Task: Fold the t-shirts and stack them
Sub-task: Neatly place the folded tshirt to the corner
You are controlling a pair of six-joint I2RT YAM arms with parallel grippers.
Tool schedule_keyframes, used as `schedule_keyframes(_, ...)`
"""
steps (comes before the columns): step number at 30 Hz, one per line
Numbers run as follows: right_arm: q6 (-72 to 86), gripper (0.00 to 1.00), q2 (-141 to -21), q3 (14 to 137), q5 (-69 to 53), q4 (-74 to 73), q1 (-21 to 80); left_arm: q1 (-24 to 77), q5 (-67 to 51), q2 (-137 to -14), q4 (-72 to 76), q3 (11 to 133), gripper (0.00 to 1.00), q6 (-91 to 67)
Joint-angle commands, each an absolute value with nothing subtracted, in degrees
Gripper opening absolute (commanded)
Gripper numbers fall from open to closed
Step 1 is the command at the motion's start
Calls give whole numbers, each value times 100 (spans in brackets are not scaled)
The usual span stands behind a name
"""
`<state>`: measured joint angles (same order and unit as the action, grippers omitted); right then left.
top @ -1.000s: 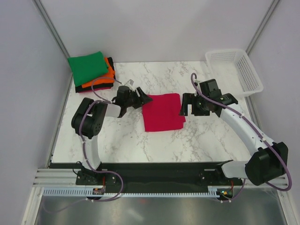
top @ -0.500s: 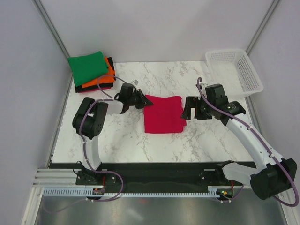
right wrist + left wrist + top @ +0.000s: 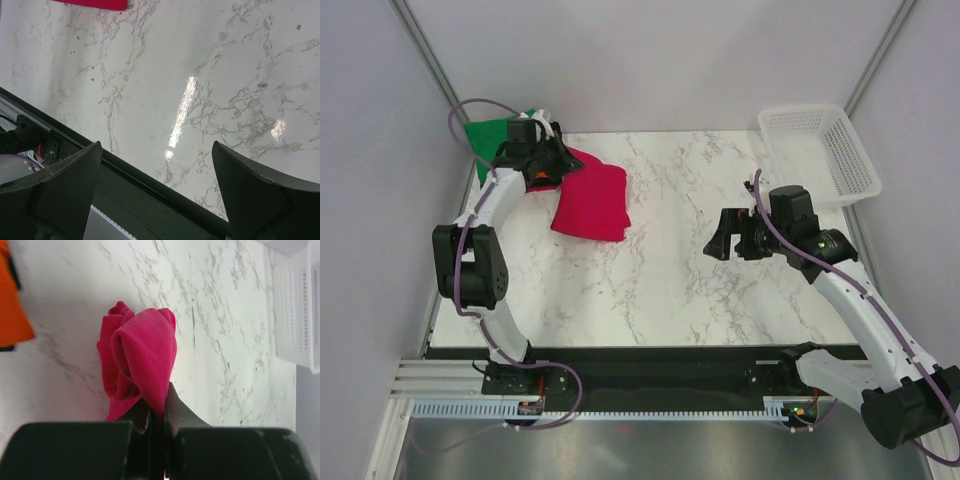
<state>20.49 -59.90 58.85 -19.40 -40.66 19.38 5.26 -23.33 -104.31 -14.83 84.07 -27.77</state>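
My left gripper has the folded crimson-pink t-shirt hanging beside the green t-shirt point(image 3: 483, 135). It should next move outward and to the left in the top view and release over the green one.
The folded crimson-pink t-shirt point(image 3: 592, 200) hangs from my left gripper point(image 3: 557, 160), which is shut on its edge at the back left of the table. In the left wrist view the cloth point(image 3: 142, 352) bunches out from the closed left gripper point(image 3: 159, 401) and droops toward the marble. Just behind it is the stack; its green t-shirt point(image 3: 483, 135) shows past the arm, and an orange one point(image 3: 12, 305) appears at the left edge of the wrist view. My right gripper point(image 3: 722, 240) stands open over bare marble at mid-right, with nothing between its fingers point(image 3: 65, 185).
A white lattice basket point(image 3: 820, 148) sits at the back right corner, also visible as the basket point(image 3: 295, 305) in the left wrist view. The table's dark front rail point(image 3: 125, 180) lies below the right gripper. Grey walls close in the left and right sides.
The left gripper shut on the crimson shirt's left edge and carried it from the table's middle to the back left, next to the stack. The right arm drew back to the right.
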Motion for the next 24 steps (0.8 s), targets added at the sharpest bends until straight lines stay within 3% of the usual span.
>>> schedule_keyframes(1, 2092, 98, -5862, 5784, -2171, -3850, 1934, 116, -2487, -10248, -2310, 9366, 2, -2101)
schedule_keyframes(9, 2030, 98, -5853, 5625, -2224, -3779, 1942, -518, -3417, -10643, -3058, 10967, 2, -2065)
schedule_keyframes(24, 2004, 98, -6038, 5634, -2714, -3806, 1951, -1222, -4042, -11338, -3182, 13033, 2, -2821)
